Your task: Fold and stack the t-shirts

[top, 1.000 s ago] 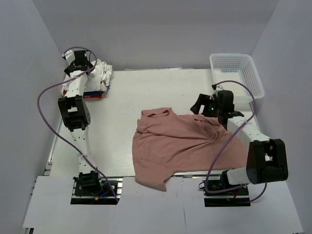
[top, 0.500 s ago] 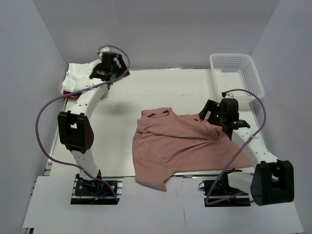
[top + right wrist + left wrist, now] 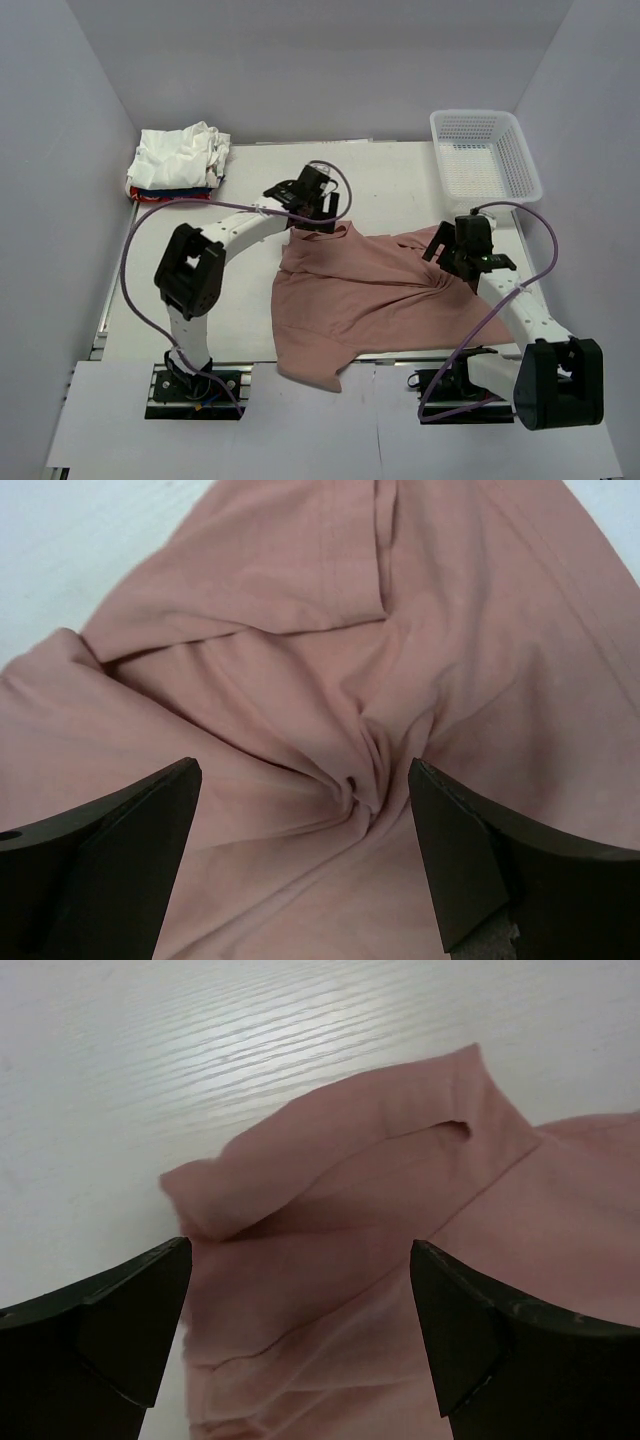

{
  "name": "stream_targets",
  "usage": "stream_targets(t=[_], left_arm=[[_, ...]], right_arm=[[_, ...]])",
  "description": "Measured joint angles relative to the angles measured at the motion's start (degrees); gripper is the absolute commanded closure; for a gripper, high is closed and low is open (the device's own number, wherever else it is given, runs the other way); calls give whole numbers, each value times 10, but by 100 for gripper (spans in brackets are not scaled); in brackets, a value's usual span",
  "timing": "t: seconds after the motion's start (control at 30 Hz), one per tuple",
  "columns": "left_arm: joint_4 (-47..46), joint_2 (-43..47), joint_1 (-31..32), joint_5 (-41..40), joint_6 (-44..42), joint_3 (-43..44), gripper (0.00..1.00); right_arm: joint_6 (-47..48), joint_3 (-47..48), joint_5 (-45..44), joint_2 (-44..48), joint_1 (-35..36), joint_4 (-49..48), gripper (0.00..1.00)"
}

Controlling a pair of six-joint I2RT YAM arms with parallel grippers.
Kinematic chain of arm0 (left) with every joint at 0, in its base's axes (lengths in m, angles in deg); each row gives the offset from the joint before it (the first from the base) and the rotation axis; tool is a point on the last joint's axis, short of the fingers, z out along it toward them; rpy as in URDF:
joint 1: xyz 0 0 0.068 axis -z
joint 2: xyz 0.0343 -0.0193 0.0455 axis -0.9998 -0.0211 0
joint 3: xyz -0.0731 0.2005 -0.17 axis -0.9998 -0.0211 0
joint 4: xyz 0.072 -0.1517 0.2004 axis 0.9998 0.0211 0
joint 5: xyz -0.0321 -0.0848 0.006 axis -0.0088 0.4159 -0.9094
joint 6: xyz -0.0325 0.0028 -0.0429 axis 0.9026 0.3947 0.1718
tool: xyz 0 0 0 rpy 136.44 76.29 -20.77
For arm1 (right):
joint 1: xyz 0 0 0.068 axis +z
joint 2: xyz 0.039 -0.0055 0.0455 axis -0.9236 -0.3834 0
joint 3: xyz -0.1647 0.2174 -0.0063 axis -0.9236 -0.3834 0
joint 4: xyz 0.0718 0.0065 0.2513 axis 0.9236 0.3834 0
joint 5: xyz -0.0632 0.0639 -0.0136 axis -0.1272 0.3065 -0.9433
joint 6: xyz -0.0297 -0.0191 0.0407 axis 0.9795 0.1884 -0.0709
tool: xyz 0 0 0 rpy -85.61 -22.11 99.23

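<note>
The left gripper moves to the right in the top view and goes down there next, because the top of the fold sticks out from the shirt's far edge.
A dusty-pink t-shirt [image 3: 370,300] lies crumpled on the white table, no print showing. My left gripper [image 3: 312,213] is open and empty, hovering over the shirt's far left corner; the left wrist view shows the folded pink cloth [image 3: 380,1220] between its black fingertips [image 3: 120,1310]. My right gripper [image 3: 452,258] is open and empty over a bunched knot of cloth [image 3: 365,780] at the shirt's right side. A pile of white shirts [image 3: 180,158] lies on a red one [image 3: 150,195] at the far left corner.
A white plastic lattice basket [image 3: 486,152] stands at the far right corner. Grey walls enclose the table [image 3: 350,175] on three sides. Purple cables loop off both arms.
My left arm has swung from the white pile at the far left to the pink shirt's far left corner. My right gripper has shifted slightly right and nearer over the shirt.
</note>
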Motion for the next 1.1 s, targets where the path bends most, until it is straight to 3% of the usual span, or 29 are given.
stream_targets(t=[0.23,0.33,0.37,0.47,0.5,0.57,0.6,0.67,0.9,1.1], left_arm=[[-21,-127,36,16,-51,105,0],[-18,-184,37,23,-62,150,11],[-17,-200,37,24,-66,164,24],[-17,-225,37,25,-76,193,48],[-17,-225,37,28,-78,196,62],[-17,-225,37,28,-81,198,76],[-17,-225,36,28,-82,198,90],[-18,-225,36,22,-80,198,100],[-32,-194,29,-13,-70,160,100],[-66,-43,24,-39,-51,7,100]], right_arm=[[0,-1,-17,-4,-12,19,10],[0,-1,-28,-4,-23,24,10],[0,-1,-30,-5,-26,24,10],[0,-1,-34,-16,-38,24,10],[1,-1,-35,-20,-42,25,10],[2,-1,-34,-27,-48,26,10],[4,-1,-31,-30,-50,27,10],[12,-1,-23,-31,-53,26,10],[50,0,9,-34,-53,17,10],[56,13,43,-75,-53,-10,10]])
